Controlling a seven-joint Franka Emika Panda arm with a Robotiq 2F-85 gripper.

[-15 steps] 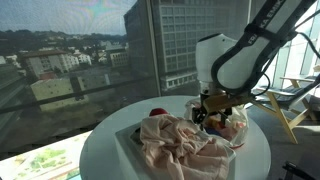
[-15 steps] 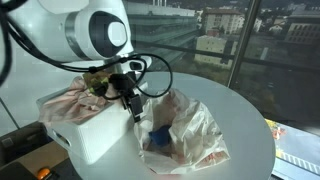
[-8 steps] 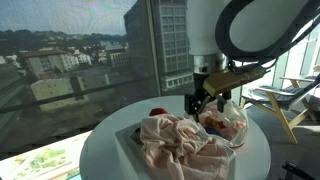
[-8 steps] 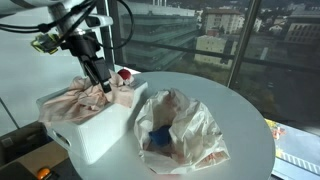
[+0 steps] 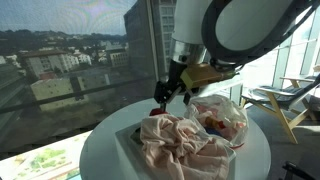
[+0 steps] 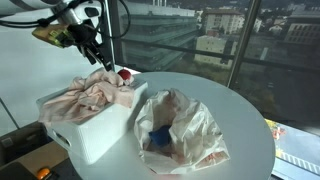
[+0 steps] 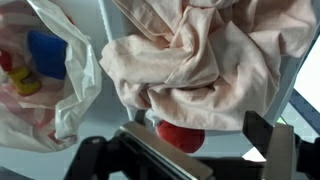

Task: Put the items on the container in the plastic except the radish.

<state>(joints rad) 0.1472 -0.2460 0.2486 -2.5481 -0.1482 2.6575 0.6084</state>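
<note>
I need to move my gripper down onto the cloth's raised top folds (image 5: 174, 130) (image 7: 192, 84), beside the radish, because the crumpled pink cloth bunches up below my open fingers.
A white container (image 6: 92, 133) holds a crumpled pink cloth (image 6: 85, 97), also seen in an exterior view (image 5: 178, 142) and in the wrist view (image 7: 190, 55). A red radish (image 6: 124, 73) lies at the container's far end, and it also shows in an exterior view (image 5: 158, 112) and below the cloth in the wrist view (image 7: 182, 136). A clear plastic bag (image 6: 185, 125) lies beside the container, with a blue item (image 6: 158, 136) and small red and yellow items (image 7: 16, 76) inside. My gripper (image 6: 96, 58) hangs open and empty above the cloth near the radish (image 7: 205, 150).
The round white table (image 6: 240, 120) stands by tall windows. The bag (image 5: 220, 118) takes up the table's side next to the container (image 5: 130, 145). The arm's bulk (image 5: 235, 30) hangs over the scene.
My gripper has risen from the plastic bag and moved across to above the container's radish end. It is empty; the bag and cloth have not moved.
</note>
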